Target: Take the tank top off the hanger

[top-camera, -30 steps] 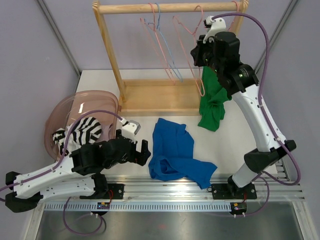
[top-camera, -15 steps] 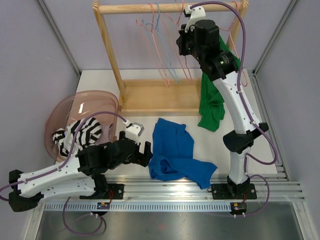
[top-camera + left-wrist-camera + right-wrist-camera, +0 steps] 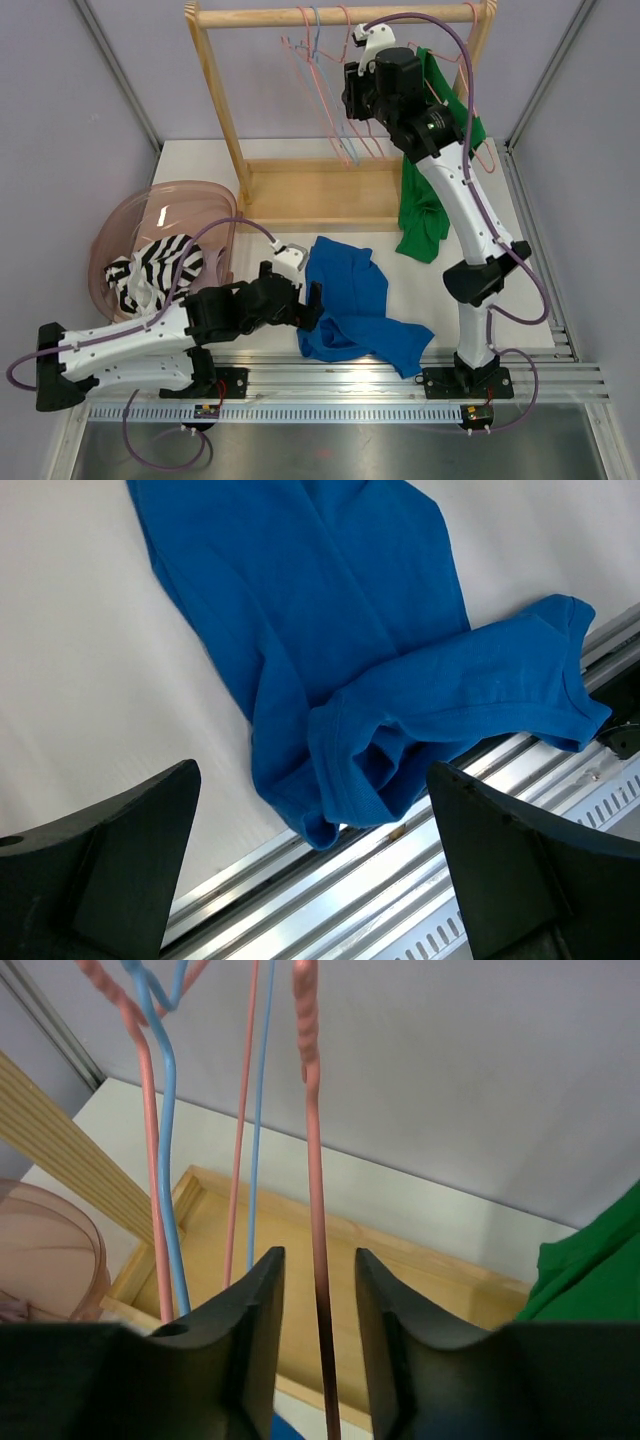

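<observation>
I will move my left gripper down next, to the right in the top view, onto the blue garment's folded-over middle (image 3: 333,320) (image 3: 335,705), because the creases there give me cloth to pinch.
A green tank top (image 3: 425,210) hangs on a pink hanger (image 3: 482,152) at the right end of the wooden rack's rail; its edge also shows in the right wrist view (image 3: 590,1270). My right gripper (image 3: 360,95) is high up, left of the top, among bare hangers. In the right wrist view the right gripper (image 3: 320,1257) has its jaws narrowly apart, with a bare pink hanger wire (image 3: 312,1160) between them and a gap on each side. My left gripper (image 3: 310,300) is wide open and empty, low over a blue garment (image 3: 330,650).
The wooden rack (image 3: 225,110) stands at the back with bare pink and blue hangers (image 3: 320,80). A pink basket (image 3: 130,225) at the left holds a zebra-striped cloth (image 3: 165,262). The blue garment (image 3: 350,300) lies by the near metal rail (image 3: 400,375).
My right arm has swung left along the rail, from the green top to the bare hangers. My left gripper has moved right, up to the blue garment's edge.
</observation>
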### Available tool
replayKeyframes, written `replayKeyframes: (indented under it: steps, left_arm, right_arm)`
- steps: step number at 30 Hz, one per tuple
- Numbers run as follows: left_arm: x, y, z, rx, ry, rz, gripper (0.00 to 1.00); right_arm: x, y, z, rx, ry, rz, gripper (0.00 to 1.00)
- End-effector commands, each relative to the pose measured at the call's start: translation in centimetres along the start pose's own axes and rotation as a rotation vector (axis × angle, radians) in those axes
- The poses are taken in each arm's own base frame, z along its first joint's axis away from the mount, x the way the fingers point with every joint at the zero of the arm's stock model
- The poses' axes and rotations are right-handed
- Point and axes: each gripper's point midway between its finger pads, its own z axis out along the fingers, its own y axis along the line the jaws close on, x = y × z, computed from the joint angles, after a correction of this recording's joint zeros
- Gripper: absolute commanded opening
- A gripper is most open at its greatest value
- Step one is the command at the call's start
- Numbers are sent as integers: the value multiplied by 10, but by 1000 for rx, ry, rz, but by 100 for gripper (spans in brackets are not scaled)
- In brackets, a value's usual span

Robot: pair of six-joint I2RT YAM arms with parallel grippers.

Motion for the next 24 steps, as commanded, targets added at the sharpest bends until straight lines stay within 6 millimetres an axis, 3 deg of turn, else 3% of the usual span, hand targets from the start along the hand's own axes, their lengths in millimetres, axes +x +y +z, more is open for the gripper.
replayKeyframes:
  steps: [1, 3, 5, 6, 7, 9, 12, 13, 14, 15, 16, 17, 18, 19, 20, 21, 22, 24]
  left_arm:
    - [-10, -30, 21, 46, -28, -18, 99]
    - [-4, -38, 37, 23, -7, 8, 99]
    - [-5, -46, 50, 24, -12, 11, 99]
    - [-3, -49, 57, 23, -6, 16, 99]
    - [2, -52, 71, 6, 11, 28, 99]
    - [6, -58, 84, -3, 29, 37, 99]
    - [21, -67, 112, -25, 89, 61, 99]
    - [24, -70, 119, -22, 102, 64, 99]
    - [35, -71, 131, -34, 139, 76, 99]
    - [40, -72, 136, -39, 152, 76, 99]
    - [45, -73, 141, -40, 166, 79, 99]
    - [59, -71, 151, -58, 203, 84, 99]
    - [64, -69, 155, -69, 216, 84, 99]
    - [71, -68, 159, -77, 232, 86, 99]
    - [83, -65, 165, -90, 262, 87, 99]
    - [88, -62, 167, -99, 274, 83, 96]
    - [92, -61, 166, -108, 287, 84, 92]
    - [93, -58, 163, -122, 284, 85, 56]
  right_arm:
    - [-56, -9, -69, 7, -137, 24, 44]
    - [-63, -15, -87, 24, -161, 29, 56]
    - [-65, -21, -115, 35, -173, 33, 61]
    - [-75, -28, -142, 50, -207, 68, 69]
    - [-59, -30, -143, 58, -168, 64, 72]
    - [-46, -34, -161, 64, -144, 73, 83]
    - [-21, -35, -196, 33, -120, 97, 96]
    - [-4, -37, -211, 25, -105, 103, 100]
    - [2, -37, -220, 21, -108, 121, 100]
    - [0, -39, -244, 5, -147, 139, 99]
    - [27, -39, -242, 5, -98, 142, 100]
    - [33, -38, -249, -6, -105, 161, 99]
    - [32, -39, -270, -27, -143, 180, 99]
    - [55, -37, -267, -31, -104, 193, 100]
    - [60, -36, -272, -42, -110, 204, 100]
    - [62, -35, -285, -62, -130, 211, 100]
    - [75, -34, -284, -68, -107, 214, 99]
    - [82, -36, -295, -67, -107, 221, 99]
